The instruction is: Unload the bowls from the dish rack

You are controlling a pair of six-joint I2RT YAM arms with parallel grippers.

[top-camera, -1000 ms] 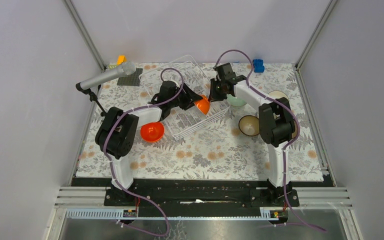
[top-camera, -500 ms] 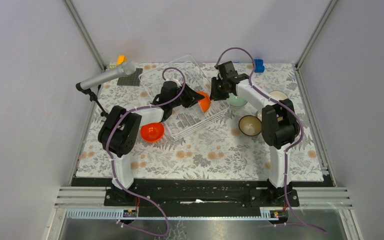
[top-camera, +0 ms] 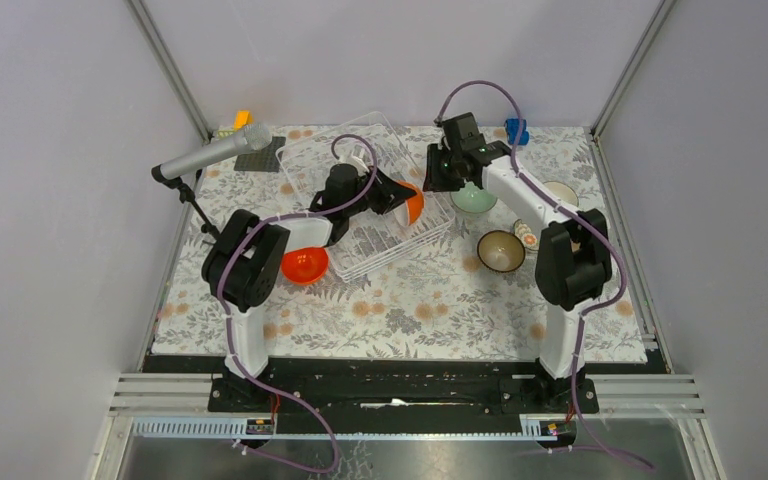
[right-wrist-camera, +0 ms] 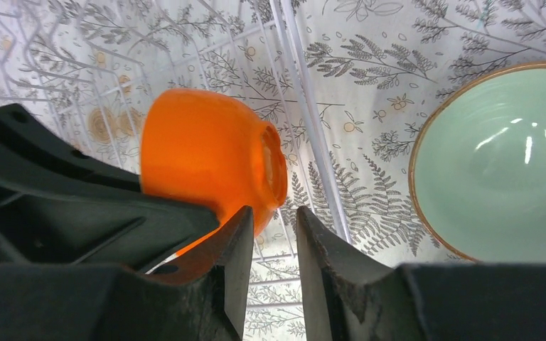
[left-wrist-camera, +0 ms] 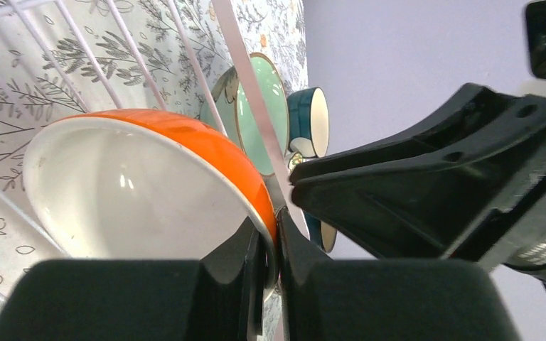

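Observation:
The left gripper moves back and to the left in the top view, then down, and releases inside the second orange bowl [top-camera: 305,265] next, as that bowl sits empty.
The white wire dish rack [top-camera: 385,240] stands mid-table; its wires show in the left wrist view [left-wrist-camera: 245,71] and right wrist view [right-wrist-camera: 306,106]. My left gripper [top-camera: 400,200] [left-wrist-camera: 269,234] is shut on the rim of an orange bowl [top-camera: 413,204] [left-wrist-camera: 135,192] [right-wrist-camera: 206,156], held tilted over the rack's right side. My right gripper [top-camera: 440,180] [right-wrist-camera: 274,220] hovers just right of that bowl, jaws a narrow gap apart, empty. A second orange bowl [top-camera: 303,264] sits left of the rack. The mint bowl [top-camera: 475,199] [right-wrist-camera: 498,163], brown bowl [top-camera: 498,250] and cream bowl [top-camera: 560,190] sit right of it. A teal bowl [left-wrist-camera: 306,121] stands behind the mint one.
A grey microphone [top-camera: 215,155] on a stand leans over the back left. A dark grey mat [top-camera: 260,157] and a yellow-orange block [top-camera: 242,118] lie behind it. A blue block [top-camera: 516,130] lies at the back right. Metal posts frame the table.
My left gripper has carried the orange bowl slightly right and back over the rack. My right gripper has drawn back and up from the bowl, its elbow swinging right.

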